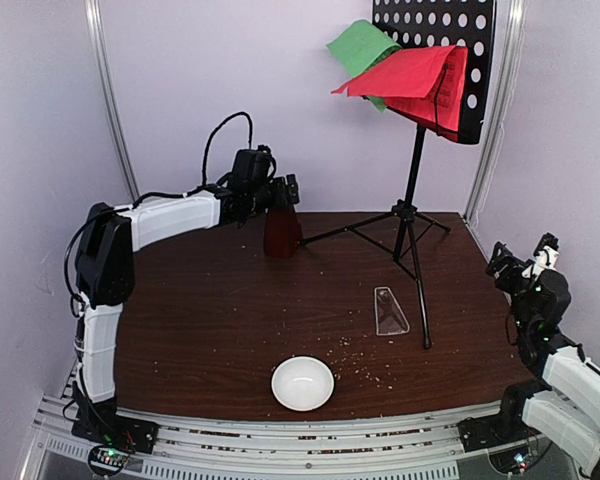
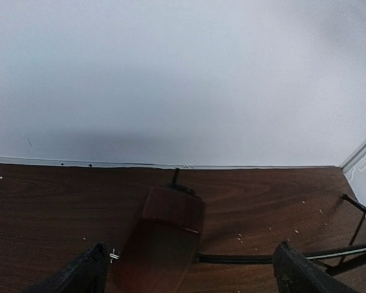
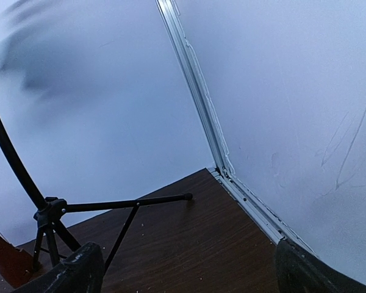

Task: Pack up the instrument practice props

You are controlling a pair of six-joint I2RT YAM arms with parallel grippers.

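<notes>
I will next lower my left gripper and turn it to line up with the sides of the metronome's narrow top (image 1: 281,213) (image 2: 173,209), which is below it and slanted between its open fingers.
The dark red-brown metronome (image 1: 282,232) stands at the back of the table, without its cover. My left gripper (image 1: 286,190) hovers open just above it; in the left wrist view the metronome (image 2: 165,244) lies between the spread fingers, nearer the left one, and my left gripper (image 2: 192,271) holds nothing. The clear wedge cover (image 1: 389,311) lies flat beside the tripod music stand (image 1: 412,190). A green sheet (image 1: 360,45) and a red sheet (image 1: 410,75) rest on the stand's perforated desk. My right gripper (image 1: 525,252) is open at the right table edge, and the right gripper (image 3: 189,271) is empty.
A small white bowl (image 1: 302,383) sits near the front edge. The stand's legs (image 3: 128,202) spread across the back right of the table (image 1: 200,320). Walls and a metal corner rail (image 3: 232,177) close in the back and right sides. Crumbs dot the wood.
</notes>
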